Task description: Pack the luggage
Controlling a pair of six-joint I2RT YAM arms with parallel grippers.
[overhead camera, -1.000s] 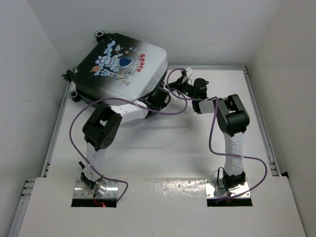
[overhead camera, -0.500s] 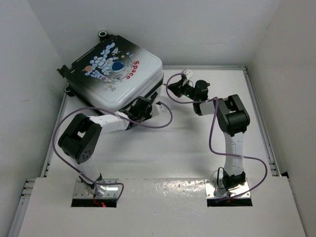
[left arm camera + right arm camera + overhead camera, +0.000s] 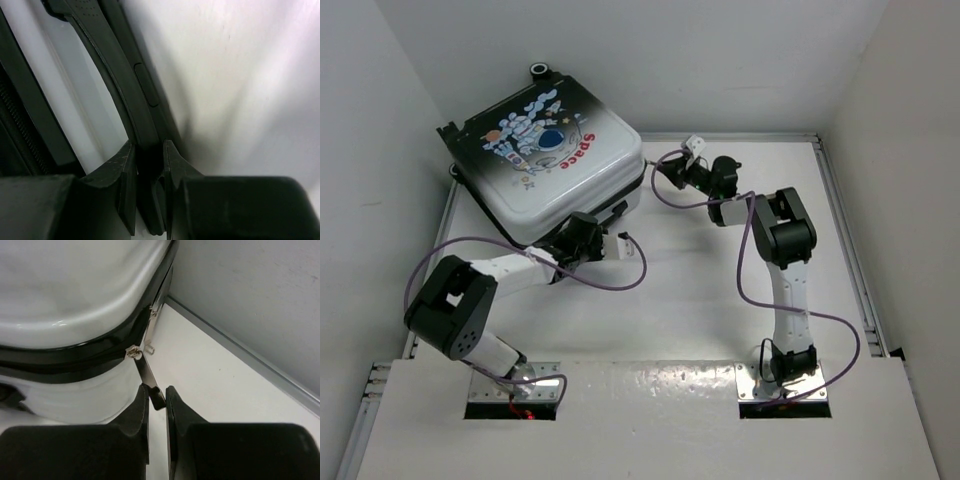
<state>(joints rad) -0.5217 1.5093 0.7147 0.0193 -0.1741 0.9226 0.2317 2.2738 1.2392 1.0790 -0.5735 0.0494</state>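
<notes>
The left gripper shifts the black carry handle inside it, with the closed luggage, to the left in the top view next, then releases the handle.
The luggage lies closed at the back left of the table, astronaut and red "Space" print facing up, wheels toward the back wall. My left gripper is at its near edge. In the left wrist view the gripper is shut on the black carry handle. My right gripper is at the luggage's right corner. In the right wrist view the gripper pinches the black zipper pull, which hangs from the black zipper band under the white shell. The inside of the luggage is hidden.
White walls enclose the table on three sides. A metal rail runs along the back edge close to the right gripper. Purple cables loop off both arms above the table.
The luggage has slid and turned with its near edge swinging toward the front left. My left arm has drawn back to the left, still at its near edge. My right gripper has followed to the left.
</notes>
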